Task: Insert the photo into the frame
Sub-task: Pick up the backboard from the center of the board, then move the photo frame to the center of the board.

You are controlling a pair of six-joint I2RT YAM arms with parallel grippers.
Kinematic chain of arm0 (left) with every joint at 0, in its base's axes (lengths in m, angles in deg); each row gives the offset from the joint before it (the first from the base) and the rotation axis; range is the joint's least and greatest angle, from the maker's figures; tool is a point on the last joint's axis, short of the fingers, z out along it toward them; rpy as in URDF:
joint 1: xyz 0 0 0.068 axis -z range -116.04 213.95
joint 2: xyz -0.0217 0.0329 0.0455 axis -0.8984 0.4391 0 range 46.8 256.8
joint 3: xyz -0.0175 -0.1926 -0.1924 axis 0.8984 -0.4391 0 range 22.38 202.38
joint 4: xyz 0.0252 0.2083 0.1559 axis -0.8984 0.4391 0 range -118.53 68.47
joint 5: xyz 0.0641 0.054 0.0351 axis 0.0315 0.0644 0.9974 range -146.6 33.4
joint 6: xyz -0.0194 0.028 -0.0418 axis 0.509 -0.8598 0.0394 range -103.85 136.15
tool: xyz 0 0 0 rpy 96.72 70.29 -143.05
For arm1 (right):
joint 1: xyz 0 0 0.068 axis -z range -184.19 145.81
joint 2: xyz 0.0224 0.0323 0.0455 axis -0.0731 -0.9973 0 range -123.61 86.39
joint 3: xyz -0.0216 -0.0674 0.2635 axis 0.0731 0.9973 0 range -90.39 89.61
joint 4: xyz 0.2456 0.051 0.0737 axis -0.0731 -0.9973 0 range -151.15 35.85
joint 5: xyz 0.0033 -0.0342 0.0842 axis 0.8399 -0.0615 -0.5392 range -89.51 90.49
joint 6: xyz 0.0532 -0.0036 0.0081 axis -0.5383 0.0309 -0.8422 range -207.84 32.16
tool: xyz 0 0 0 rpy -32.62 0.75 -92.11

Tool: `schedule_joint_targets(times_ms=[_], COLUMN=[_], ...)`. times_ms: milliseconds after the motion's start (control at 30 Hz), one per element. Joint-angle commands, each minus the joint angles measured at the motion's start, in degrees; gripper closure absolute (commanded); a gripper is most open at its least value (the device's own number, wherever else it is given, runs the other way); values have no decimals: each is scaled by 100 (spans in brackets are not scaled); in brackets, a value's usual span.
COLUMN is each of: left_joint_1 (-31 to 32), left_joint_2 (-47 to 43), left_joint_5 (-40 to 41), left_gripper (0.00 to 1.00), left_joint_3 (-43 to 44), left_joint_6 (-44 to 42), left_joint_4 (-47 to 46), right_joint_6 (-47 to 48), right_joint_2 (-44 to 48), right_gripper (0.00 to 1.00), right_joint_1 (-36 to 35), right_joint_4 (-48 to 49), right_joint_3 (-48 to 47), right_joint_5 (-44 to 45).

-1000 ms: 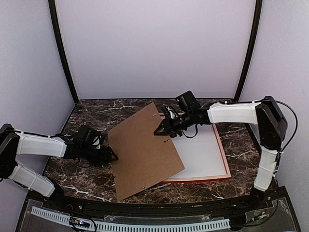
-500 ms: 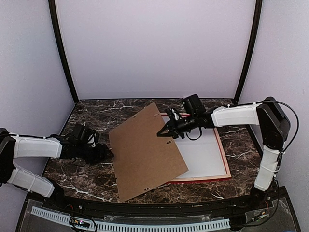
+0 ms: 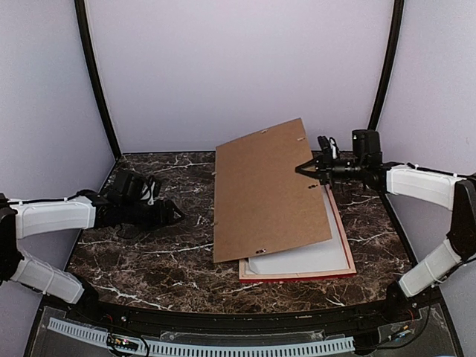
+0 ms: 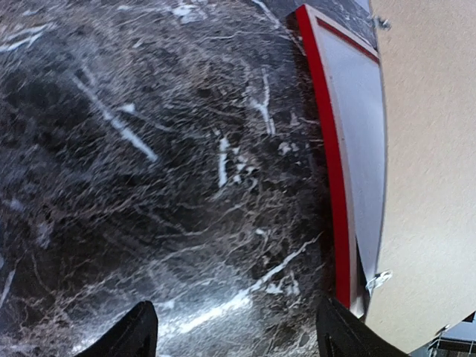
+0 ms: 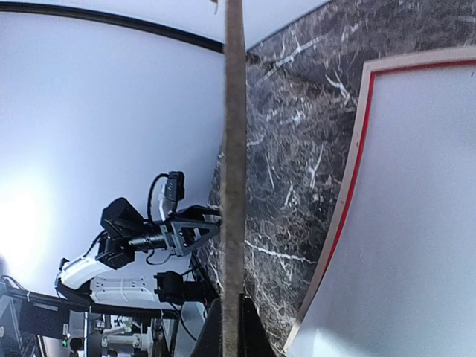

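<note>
I will next bring my open left gripper across the marble (image 4: 234, 320) toward the frame (image 3: 344, 232), then down onto the frame's bar facing it, as bare marble still separates them.
The frame (image 3: 344, 232) lies flat on the marble at the right, with red trim, a pale wood edge and a plain white surface (image 3: 312, 256) inside it. No dark print shows, so the photo is hidden or out of view. My right gripper (image 3: 306, 168) is shut on the right edge of a brown backing board (image 3: 268, 190), holding it tilted above the frame's left part. The right wrist view shows that board edge-on (image 5: 235, 149) between the shut jaws (image 5: 232, 327), with the frame (image 5: 349, 193) below. My left gripper (image 3: 175, 216) hovers open and empty over bare marble (image 4: 234, 320), left of the frame (image 4: 327, 149).
The dark marble tabletop (image 3: 149, 260) is enclosed by pale walls with black corner posts (image 3: 97, 82). A perforated white strip (image 3: 223, 348) runs along the near edge. Small metal tabs (image 3: 260, 251) stick out from the board's edges.
My right gripper has shut on the board and swung it up and back to the right, uncovering the marble left of the frame. My left gripper has opened wider and drawn slightly back.
</note>
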Motion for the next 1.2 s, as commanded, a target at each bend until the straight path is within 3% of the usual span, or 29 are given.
schedule_joint_targets(times_ms=[0,233,400,733,1167], left_joint_1=[360,1044,1468,1862,1973], left_joint_2=[529,2048,3043,4544,5015], left_joint_5=[256,437,558,674,984], left_gripper=[23,23,22,32,58], left_joint_3=[695,2133,3118,4628,4959], left_joint_6=[-269,-330,-455,-632,-642], left_joint_4=[202,392,645,937,1170], right_joint_6=[-271,-358,-368,-394,-395], right_joint_2=[736,1471,1782,2079,2132], right_gripper=[100,100,100,100,100], right_joint_1=[765,2367,3108,3479,3488], right_joint_4=[700,573,494,483,521], right_joint_3=[175,358,509,796,896], right_joint_5=[-810,-1312,-1587,-1645,-1652])
